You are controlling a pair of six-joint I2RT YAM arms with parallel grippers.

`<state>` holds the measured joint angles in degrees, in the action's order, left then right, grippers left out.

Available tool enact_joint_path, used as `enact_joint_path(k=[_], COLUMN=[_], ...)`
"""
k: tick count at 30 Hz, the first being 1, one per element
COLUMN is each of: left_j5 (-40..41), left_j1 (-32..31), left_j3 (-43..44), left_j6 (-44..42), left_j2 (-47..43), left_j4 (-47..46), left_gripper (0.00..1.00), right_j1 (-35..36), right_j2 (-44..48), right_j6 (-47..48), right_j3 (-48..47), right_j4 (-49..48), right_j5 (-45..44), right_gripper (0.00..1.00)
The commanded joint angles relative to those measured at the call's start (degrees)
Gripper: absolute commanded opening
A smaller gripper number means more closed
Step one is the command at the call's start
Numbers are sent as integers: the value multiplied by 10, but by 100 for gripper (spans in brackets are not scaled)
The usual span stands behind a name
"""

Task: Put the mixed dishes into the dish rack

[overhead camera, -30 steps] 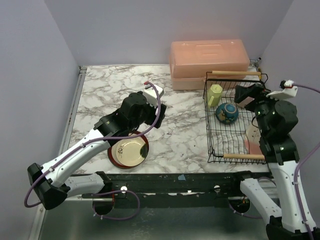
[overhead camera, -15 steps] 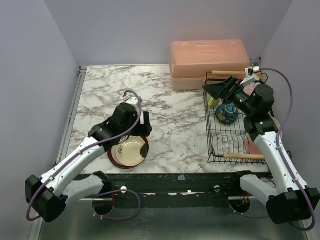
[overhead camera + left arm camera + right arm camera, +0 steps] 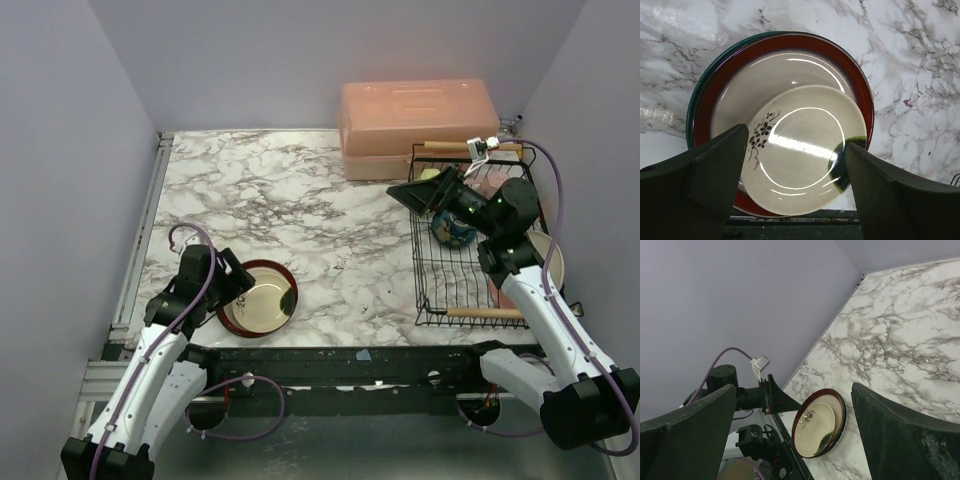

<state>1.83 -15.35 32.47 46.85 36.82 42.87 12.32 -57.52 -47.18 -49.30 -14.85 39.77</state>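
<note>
I need to lower my left gripper's fingers astride the cream plate's sprig-side rim next, since it is below, toward the left in the wrist view.
A dark maroon-rimmed plate [image 3: 283, 276] lies on the marble table at the near left, with a smaller cream plate [image 3: 257, 302] with a black flower sprig on top. Both show in the left wrist view [image 3: 720, 85] [image 3: 800, 145] and the right wrist view [image 3: 839, 399] [image 3: 815, 432]. My left gripper [image 3: 238, 284] is open and empty, at the plates' far-left edge [image 3: 795, 200]. The black wire dish rack [image 3: 421, 270] stands at the right and holds a yellow-green mug [image 3: 431, 175], a teal-blue bowl [image 3: 451, 229] and a cream-and-pink plate [image 3: 548, 258]. My right gripper [image 3: 404, 194] is open and empty above the rack's far-left corner, pointing left [image 3: 795, 440]. The pink cup is mostly hidden behind my right wrist.
A salmon-pink lidded box [image 3: 418, 125] stands behind the rack. Walls close in the table at the back and both sides. The rack's near wooden handle [image 3: 487, 313] lies close to my right arm. The left arm [image 3: 722, 380] shows in the right wrist view.
My left arm came down from above the plates to their left edge. My right arm swung from the rack's right side to over its far end, gripper turned left.
</note>
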Motion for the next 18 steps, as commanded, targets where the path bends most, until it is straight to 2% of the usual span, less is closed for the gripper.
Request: enact_joint_path(k=[1,6,10,18], left_j5=[6,51,48,21], left_j1=[21,21,21,21], left_j3=[-27,-41,-69,-126], left_j6=[53,98,117,135], left_j2=[-2,-16,-26,-39], left_j4=[17,29,18,-30], left_gripper=[85,86,85,73], right_j1=[3,3,4,6], right_j2=[21,39,35,13], right_j6=[-17,-11,-3,-17], right_j3=[8,18,17,16], right_j4=[-45,-34,-26,-43], right_j5=[28,25,22,29], right_gripper=[99,99,99,100])
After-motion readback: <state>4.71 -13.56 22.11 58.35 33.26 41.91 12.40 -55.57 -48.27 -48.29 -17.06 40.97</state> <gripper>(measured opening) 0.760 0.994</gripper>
